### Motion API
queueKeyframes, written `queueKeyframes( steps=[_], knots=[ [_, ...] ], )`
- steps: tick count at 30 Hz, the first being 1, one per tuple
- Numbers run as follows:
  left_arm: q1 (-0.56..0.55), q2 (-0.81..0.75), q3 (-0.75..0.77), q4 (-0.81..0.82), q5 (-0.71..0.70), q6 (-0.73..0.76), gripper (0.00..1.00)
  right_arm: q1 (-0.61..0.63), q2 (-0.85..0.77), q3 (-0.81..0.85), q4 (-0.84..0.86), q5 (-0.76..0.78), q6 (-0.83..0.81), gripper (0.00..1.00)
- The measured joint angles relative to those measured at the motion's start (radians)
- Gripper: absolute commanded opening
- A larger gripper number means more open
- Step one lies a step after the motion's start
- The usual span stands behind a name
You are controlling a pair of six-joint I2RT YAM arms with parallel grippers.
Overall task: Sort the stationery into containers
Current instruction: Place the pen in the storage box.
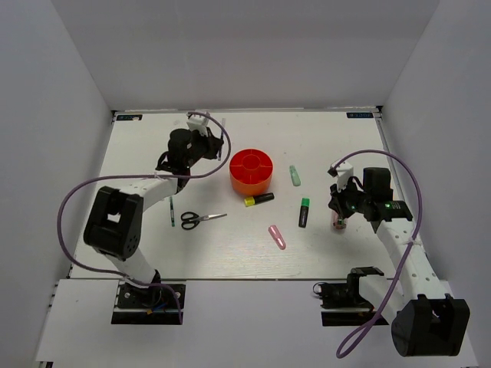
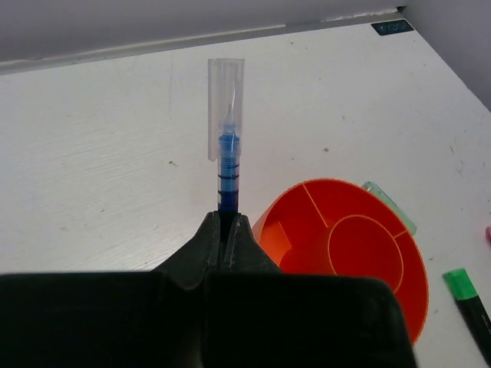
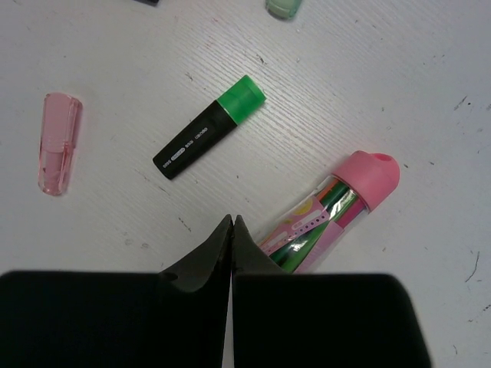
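Note:
Next, my left gripper will carry the blue pen to the right in the top view, over the organizer's nearest section (image 1: 239, 159) (image 2: 279, 239), to release it there, since that section stands empty.
My left gripper (image 2: 227, 218) is shut on a blue pen with a clear cap (image 2: 225, 138) and holds it above the table, just left of the round red-orange organizer (image 2: 345, 245). In the top view the left gripper (image 1: 209, 144) is up-left of the organizer (image 1: 251, 170). My right gripper (image 3: 232, 221) is shut and empty, right beside the pink-capped clear tube (image 3: 330, 211), which lies on the table at its right. In the top view the right gripper (image 1: 339, 208) hovers over the tube (image 1: 338, 223).
On the table lie black-handled scissors (image 1: 201, 219), a thin dark pen (image 1: 172, 211), a yellow-capped marker (image 1: 258, 199), a green-capped marker (image 1: 304, 212), a pale green highlighter (image 1: 294, 175) and a pink highlighter (image 1: 277, 236). White walls enclose the table.

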Motion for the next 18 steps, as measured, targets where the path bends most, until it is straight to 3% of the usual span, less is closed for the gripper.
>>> queueKeyframes(
  steps=[7,18],
  knots=[
    [-0.047,0.170,0.064,0.169,0.006,-0.084,0.00,0.000,0.000,-0.006,0.003,-0.003,0.000,0.00],
    [-0.089,0.201,0.118,0.276,0.027,-0.126,0.00,0.000,0.015,-0.013,0.004,-0.002,0.000,0.00]
  ],
)
